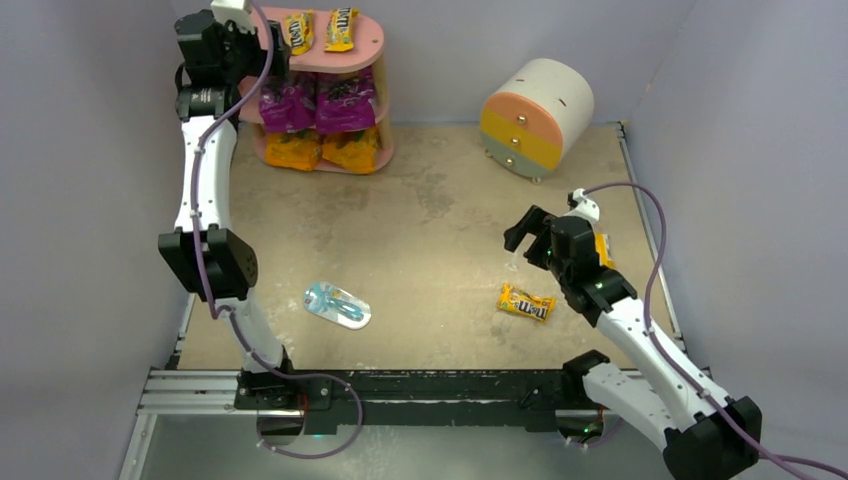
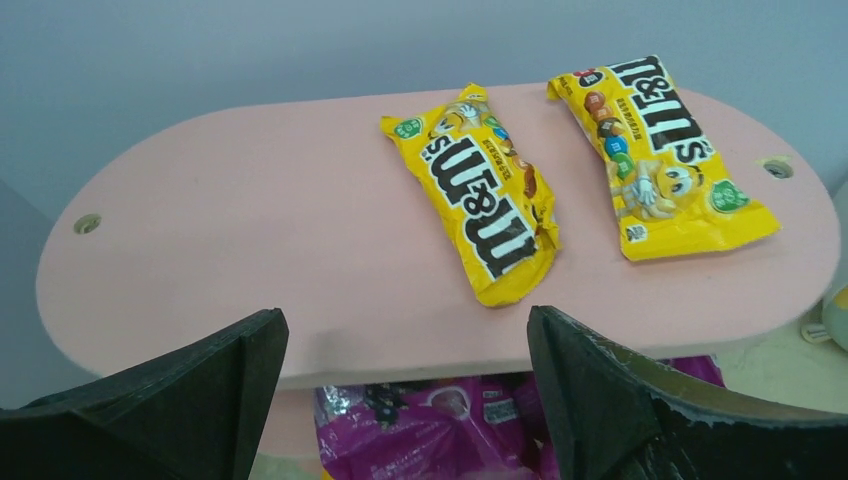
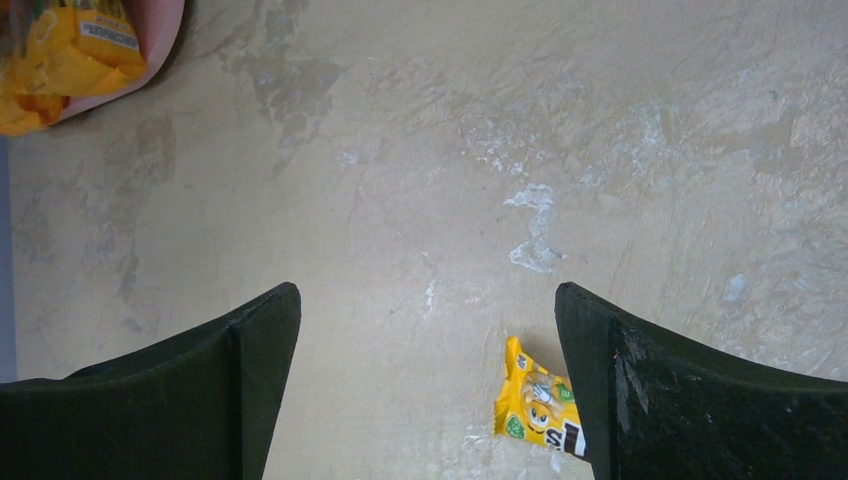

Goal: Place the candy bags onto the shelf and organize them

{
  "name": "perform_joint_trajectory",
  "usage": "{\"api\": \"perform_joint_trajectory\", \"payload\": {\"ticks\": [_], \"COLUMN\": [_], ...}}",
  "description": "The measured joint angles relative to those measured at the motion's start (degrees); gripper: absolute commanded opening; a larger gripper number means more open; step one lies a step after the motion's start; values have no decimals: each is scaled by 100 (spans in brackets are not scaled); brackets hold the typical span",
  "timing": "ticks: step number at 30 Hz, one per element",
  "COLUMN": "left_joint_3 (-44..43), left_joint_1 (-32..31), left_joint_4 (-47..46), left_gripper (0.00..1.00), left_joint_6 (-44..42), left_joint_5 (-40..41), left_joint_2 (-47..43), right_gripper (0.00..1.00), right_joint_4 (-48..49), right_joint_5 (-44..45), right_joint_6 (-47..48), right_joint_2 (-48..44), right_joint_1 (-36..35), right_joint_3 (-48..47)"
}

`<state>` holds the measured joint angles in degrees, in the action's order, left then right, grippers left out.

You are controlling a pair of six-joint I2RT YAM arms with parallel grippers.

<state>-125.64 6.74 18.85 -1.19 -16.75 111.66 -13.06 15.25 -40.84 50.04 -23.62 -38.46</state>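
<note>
The middle of the M&M's pack is still on the tabletop, off the pink shelf point(image 1: 372, 40), so I need to move my right gripper back and down onto it next.
The pink shelf point(image 1: 372, 40) stands at the back left. Two M&M's packs point(image 1: 298, 30) point(image 1: 340, 28) lie on its top board, two purple bags point(image 1: 288, 103) point(image 1: 345, 100) on the middle tier, and two orange-yellow bags point(image 1: 293, 150) point(image 1: 352, 150) on the bottom tier. My left gripper point(image 1: 252, 52) is open and empty at the near left edge of the top board point(image 2: 250, 240). The packs point(image 2: 490, 200) point(image 2: 660, 150) lie ahead of it, and a purple bag point(image 2: 440, 430) shows below. My right gripper point(image 1: 525, 238) is open and empty above the table. A third M&M's pack point(image 1: 526, 302) point(image 3: 535, 405) lies below by its right finger.
A yellow strip point(image 1: 603, 250) shows behind my right wrist, mostly hidden. A flat light-blue and white packet point(image 1: 337, 304) lies on the table at front centre. The round cream drum cabinet point(image 1: 537, 115) stands at the back right. Grey walls close in three sides.
</note>
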Motion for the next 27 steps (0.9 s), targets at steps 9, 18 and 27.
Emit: {"api": "perform_joint_trajectory", "payload": {"ticks": [9, 18, 27], "left_joint_3": [1878, 6264, 8695], "left_joint_1": [-2, -1843, -2865], "left_joint_4": [-640, -2531, -2350], "left_gripper": [98, 98, 98], "left_joint_6": [1154, 2695, 3342], "left_joint_5": [-522, -444, -295], "left_joint_2": [-1705, -4903, -5038], "right_gripper": [99, 95, 89], "right_joint_4": [-306, -1215, -1565], "right_joint_5": [20, -507, -826], "right_joint_6": [28, -31, 133], "right_joint_2": [-260, 184, 116], "right_joint_1": [0, 0, 4], "right_joint_3": [149, 337, 426]}}
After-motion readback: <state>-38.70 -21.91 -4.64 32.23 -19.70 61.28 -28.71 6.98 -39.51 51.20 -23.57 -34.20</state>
